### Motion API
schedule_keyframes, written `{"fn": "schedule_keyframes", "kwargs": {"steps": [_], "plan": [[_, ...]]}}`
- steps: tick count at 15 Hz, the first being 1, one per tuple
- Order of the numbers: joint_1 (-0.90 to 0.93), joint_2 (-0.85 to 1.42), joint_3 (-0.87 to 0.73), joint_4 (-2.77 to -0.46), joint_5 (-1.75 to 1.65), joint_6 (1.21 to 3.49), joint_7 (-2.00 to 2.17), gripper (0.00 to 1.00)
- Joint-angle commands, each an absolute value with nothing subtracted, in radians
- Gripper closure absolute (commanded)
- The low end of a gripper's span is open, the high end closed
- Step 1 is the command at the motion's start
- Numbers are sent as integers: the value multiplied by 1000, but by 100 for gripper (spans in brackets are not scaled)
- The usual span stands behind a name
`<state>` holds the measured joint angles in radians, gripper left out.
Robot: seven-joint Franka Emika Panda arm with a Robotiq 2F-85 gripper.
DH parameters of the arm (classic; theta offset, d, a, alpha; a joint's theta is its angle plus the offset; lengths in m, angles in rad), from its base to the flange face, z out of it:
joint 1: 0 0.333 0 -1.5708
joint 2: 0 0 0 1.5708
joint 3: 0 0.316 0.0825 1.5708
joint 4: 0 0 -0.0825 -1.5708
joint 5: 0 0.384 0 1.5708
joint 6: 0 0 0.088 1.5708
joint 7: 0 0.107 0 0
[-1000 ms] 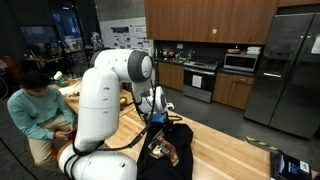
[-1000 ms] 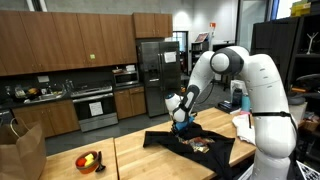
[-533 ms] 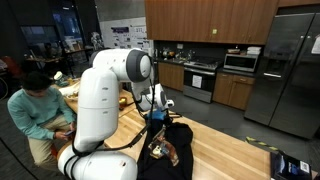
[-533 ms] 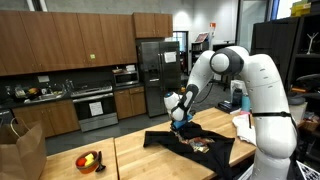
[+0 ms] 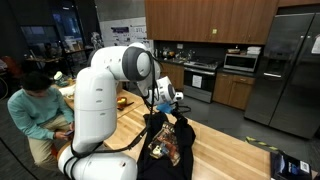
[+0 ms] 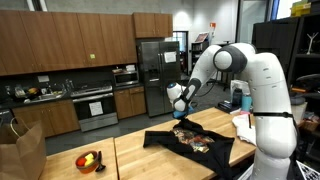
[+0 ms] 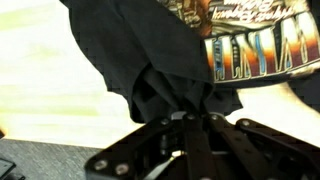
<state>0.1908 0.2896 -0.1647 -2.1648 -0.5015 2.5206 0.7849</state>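
The held fold goes sideways over the bare tabletop between the shirt (image 5: 165,140) and the black case next and comes free there, because the cloth is bunched.
A black T-shirt (image 6: 190,140) with a printed graphic lies on the wooden table (image 6: 140,160). My gripper (image 7: 190,112) is shut on a bunched fold of its cloth, which hangs from the jaws in the wrist view. The graphic (image 7: 250,45) shows at the upper right there. In both exterior views the gripper (image 5: 166,104) (image 6: 181,109) stands above the table, and the shirt (image 5: 165,140) is pulled up into a peak under it.
A person in a green top (image 5: 35,110) sits at the table's end. A bowl of fruit (image 6: 89,160) rests near the table's edge, with a paper bag (image 6: 22,150) beside it. Kitchen cabinets, a stove (image 6: 95,105) and a refrigerator (image 6: 155,70) line the back wall.
The jaws closed on the shirt's cloth, then the gripper rose, lifting the pinched fold off the table into a peak.
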Motion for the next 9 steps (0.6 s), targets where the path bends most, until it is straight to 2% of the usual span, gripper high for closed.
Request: {"fn": "schedule_keyframes", "kwargs": {"steps": [1, 9], "plan": [[173, 244, -211, -2152, -573, 2507, 905, 99], [87, 231, -230, -2109, -673, 2410, 1105, 99]]}}
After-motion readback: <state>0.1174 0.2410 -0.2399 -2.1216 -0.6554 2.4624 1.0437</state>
